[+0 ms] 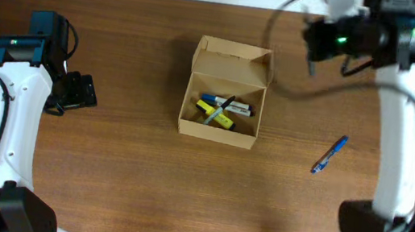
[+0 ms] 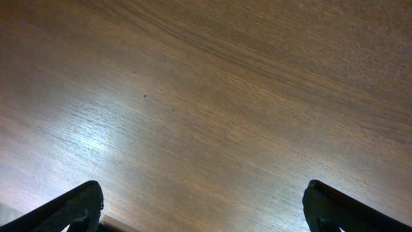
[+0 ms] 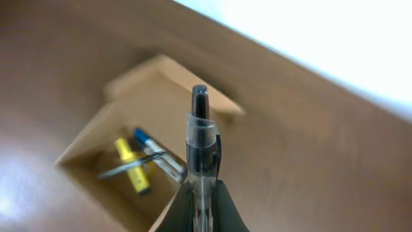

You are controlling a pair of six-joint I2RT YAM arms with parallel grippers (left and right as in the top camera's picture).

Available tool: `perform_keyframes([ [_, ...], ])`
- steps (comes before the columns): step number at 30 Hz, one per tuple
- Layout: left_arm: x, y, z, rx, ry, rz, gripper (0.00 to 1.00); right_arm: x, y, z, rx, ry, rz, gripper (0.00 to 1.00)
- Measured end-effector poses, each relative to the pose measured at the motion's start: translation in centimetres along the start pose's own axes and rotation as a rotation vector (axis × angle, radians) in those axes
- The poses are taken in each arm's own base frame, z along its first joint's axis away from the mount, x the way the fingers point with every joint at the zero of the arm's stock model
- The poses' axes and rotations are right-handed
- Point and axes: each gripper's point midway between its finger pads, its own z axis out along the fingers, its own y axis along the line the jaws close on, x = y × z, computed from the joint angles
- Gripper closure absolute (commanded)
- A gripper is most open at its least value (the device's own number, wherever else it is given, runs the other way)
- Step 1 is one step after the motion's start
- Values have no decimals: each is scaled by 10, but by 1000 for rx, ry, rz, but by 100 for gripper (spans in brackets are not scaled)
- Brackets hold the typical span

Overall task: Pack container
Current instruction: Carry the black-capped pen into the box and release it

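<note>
The robot's right gripper will next go left in the overhead view and lower into the open cardboard box (image 1: 222, 103) to release the clear pen, since other pens lie there.
The container (image 1: 218, 130) is a tan cardboard box in the middle of the table, its lid flap (image 1: 232, 58) folded open at the back. Inside lie a yellow marker (image 1: 216, 115) and several blue and dark pens. In the right wrist view the box (image 3: 90, 138) is blurred at lower left, with the yellow marker (image 3: 132, 169) in it. My right gripper (image 3: 203, 209) is shut on a clear pen with a black tip (image 3: 203, 142), held above the table to the right of the box. Far left, my left gripper (image 2: 206, 212) stands open over bare wood.
A blue pen (image 1: 330, 155) lies loose on the table to the right of the box. The right arm (image 1: 341, 33) reaches in along the back edge. The left arm (image 1: 27, 66) stands at the left side.
</note>
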Motion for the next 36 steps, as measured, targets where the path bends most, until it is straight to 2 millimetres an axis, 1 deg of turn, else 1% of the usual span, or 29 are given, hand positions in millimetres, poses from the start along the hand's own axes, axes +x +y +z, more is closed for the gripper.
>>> perform_keyframes([
  [1,0,0,0,0,-1,0,0,-6,22,-5,-18,-9,-97,96],
  [2,0,0,0,0,0,0,0,-8,42,-6,-42,-4,-180,96],
  [4,0,0,0,0,0,0,0,-5,75,1,-93,20,-331,96],
  [5,0,0,0,0,0,0,0,0,90,9,-122,42,-409,96],
  [7,0,0,0,0,0,0,0,12,109,29,-170,94,-539,96],
  [10,0,0,0,0,-1,0,0,40,125,67,-235,198,-695,96],
  [12,0,0,0,0,-1,0,0,59,130,97,-272,261,-768,96],
  [14,0,0,0,0,0,0,0,76,129,124,-296,308,-807,96],
  [16,0,0,0,0,0,0,0,90,129,145,-314,342,-830,96],
  [17,0,0,0,0,0,0,0,99,128,159,-321,361,-843,96],
  [18,0,0,0,0,0,0,0,102,128,164,-326,371,-846,96],
  [21,0,0,0,0,0,0,0,117,128,186,-345,398,-856,96],
  [26,0,0,0,0,0,0,0,129,129,215,-363,419,-852,96],
  [31,0,0,0,0,0,0,0,144,129,244,-367,454,-800,96],
  [33,0,0,0,0,0,0,0,150,129,251,-367,471,-772,79],
  [34,0,0,0,0,0,0,0,152,129,254,-367,475,-761,66],
  [35,0,0,0,0,0,0,0,153,129,256,-364,478,-747,62],
  [36,0,0,0,0,0,0,0,154,129,256,-363,481,-742,62],
])
